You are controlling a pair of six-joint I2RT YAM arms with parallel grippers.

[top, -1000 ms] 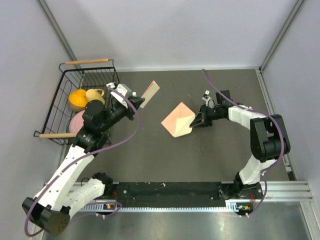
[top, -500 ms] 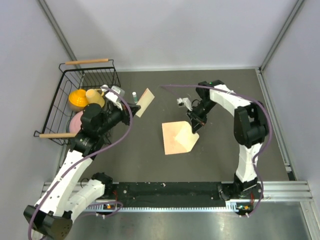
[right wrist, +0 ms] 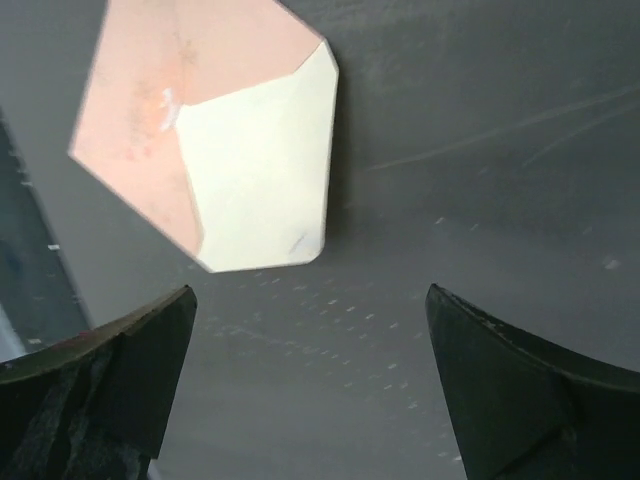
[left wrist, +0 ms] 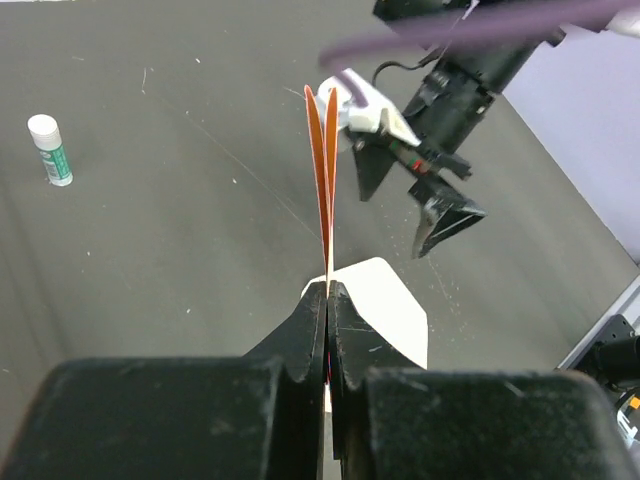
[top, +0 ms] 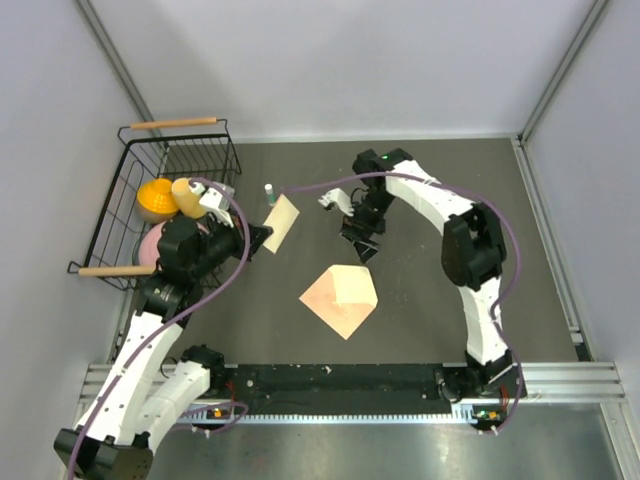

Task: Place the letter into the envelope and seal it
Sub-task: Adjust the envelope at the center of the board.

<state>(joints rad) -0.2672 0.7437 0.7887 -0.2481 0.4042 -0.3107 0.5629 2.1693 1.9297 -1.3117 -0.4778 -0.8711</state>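
Observation:
I should next lower my right gripper's open fingers back onto the envelope's far cream corner (top: 365,270) (right wrist: 312,245), which is below and back from the gripper. The gripper should tilt because the envelope's corner lies flat.
The peach envelope (top: 330,298) lies flat on the dark table near the middle front, a paler cream part (top: 356,288) on its right side. In the right wrist view the envelope (right wrist: 150,110) sits up and to the left of my right gripper (right wrist: 310,370). That right gripper (top: 358,240) hovers open and empty just behind the envelope. My left gripper (top: 264,236) is shut on the letter (top: 281,221), a folded cream sheet held off the table. The left wrist view shows the letter (left wrist: 326,170) edge-on, its two leaves rising from the left gripper (left wrist: 328,290).
A small white-and-green glue stick (top: 268,192) stands behind the letter, and the glue stick (left wrist: 49,150) also shows at far left in the left wrist view. A black wire basket (top: 130,170) holding an orange-and-yellow bowl, a yellow cup and a pink plate sits at the left edge.
My right gripper has opened, let go of the envelope and swung back and to the left. The envelope now lies flat nearer the front. The left gripper carried the letter slightly forward.

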